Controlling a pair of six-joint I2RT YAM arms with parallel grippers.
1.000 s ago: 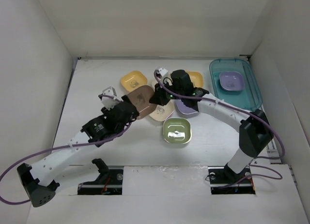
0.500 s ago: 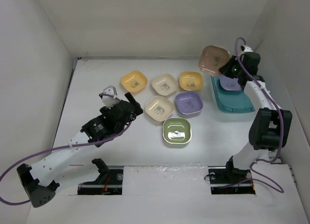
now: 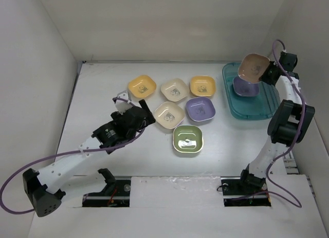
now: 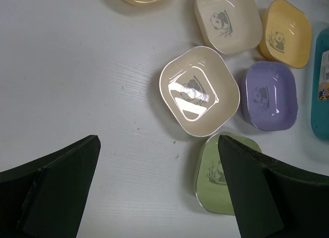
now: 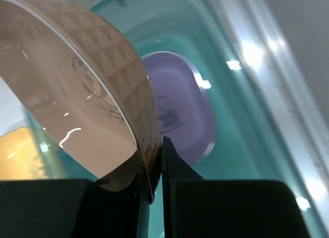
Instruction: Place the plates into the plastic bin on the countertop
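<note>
My right gripper should next lower the brown plate (image 3: pixel 253 67) onto the purple plate in the bin and let go of the brown plate's rim, because that place is below the gripper.
My right gripper (image 3: pixel 268 72) is shut on the rim of a brown plate (image 3: pixel 253 67) and holds it tilted above the teal plastic bin (image 3: pixel 253 108). A purple plate (image 3: pixel 245 88) lies in the bin. In the right wrist view the brown plate (image 5: pixel 72 104) is pinched in the gripper (image 5: pixel 156 163), with the purple plate (image 5: pixel 180 112) and the bin (image 5: pixel 247 140) below. My left gripper (image 3: pixel 147 114) is open and empty, just left of a cream plate (image 3: pixel 169 114). In the left wrist view the gripper (image 4: pixel 158 145) hovers over bare countertop (image 4: pixel 77 68) near that cream plate (image 4: pixel 199 90).
On the countertop lie a yellow plate (image 3: pixel 141 86), two cream plates (image 3: pixel 175 89), a yellow plate (image 3: pixel 202 86), a purple plate (image 3: pixel 200 109) and a green plate (image 3: pixel 188 139). White walls close in on the left, back and right.
My right gripper has carried the brown plate from over the middle of the countertop to the right, over the bin. My left gripper has shifted slightly right toward the cream plate.
</note>
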